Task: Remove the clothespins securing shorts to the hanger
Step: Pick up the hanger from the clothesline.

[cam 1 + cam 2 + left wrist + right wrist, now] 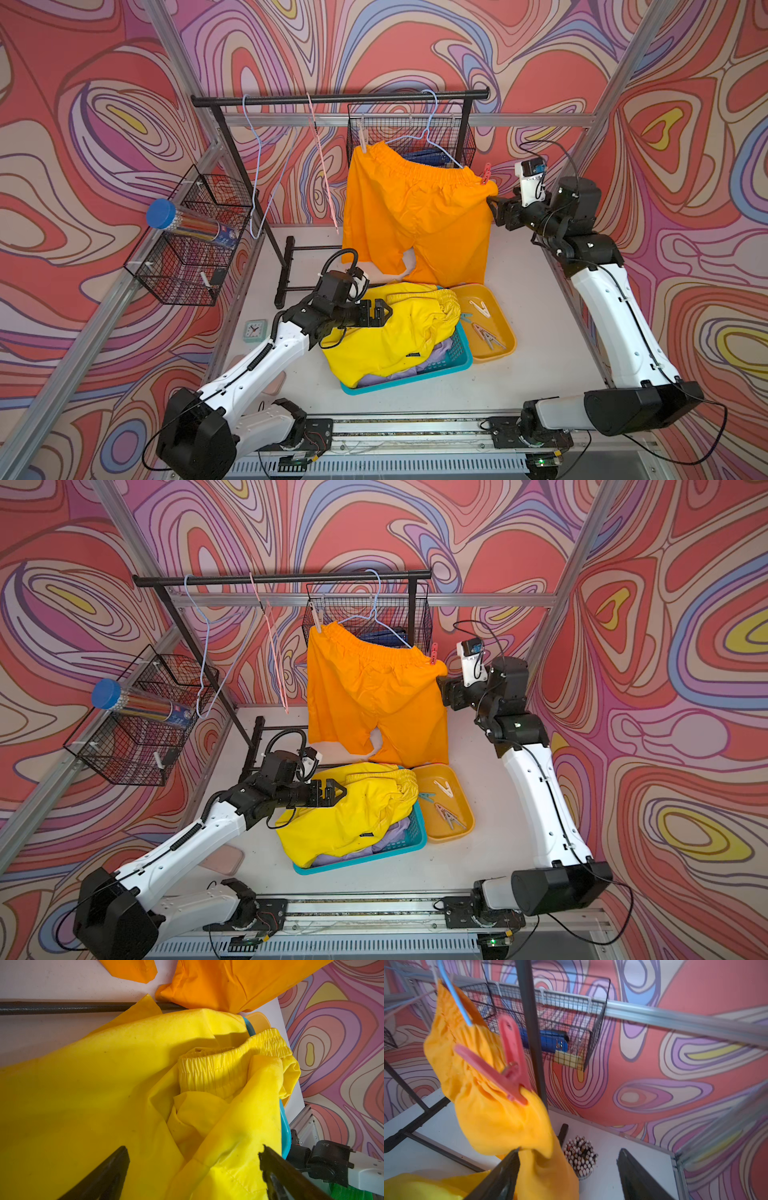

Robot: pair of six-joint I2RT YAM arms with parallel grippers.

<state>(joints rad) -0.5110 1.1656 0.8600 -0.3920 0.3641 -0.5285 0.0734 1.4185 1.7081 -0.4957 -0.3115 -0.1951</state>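
The robot will next move its right gripper in toward the hanging shorts and close it around the orange fabric just under the red clothespin, since the clothespin still pins the waistband.
Orange shorts (415, 216) hang from a pale blue hanger (432, 133) on the black rack. A beige clothespin (363, 141) pins the left end of the waistband and a red clothespin (508, 1064) pins the right end. My right gripper (569, 1150) is open just below the red clothespin, and one of its fingers (508, 1167) brushes the hanging orange fabric. Yellow shorts (104, 1084) lie heaped in the teal basket (461, 361) over lilac shorts (440, 353). My left gripper (193, 1148) is open just above the yellow heap, holding nothing.
A yellow tray (509, 332) with several loose clothespins sits right of the basket. Two empty hangers (257, 166) hang on the rack bar (332, 99). Wire baskets are at the left (187, 249) and behind the shorts (457, 137). A cup of cotton swabs (580, 1155) stands near the rack foot.
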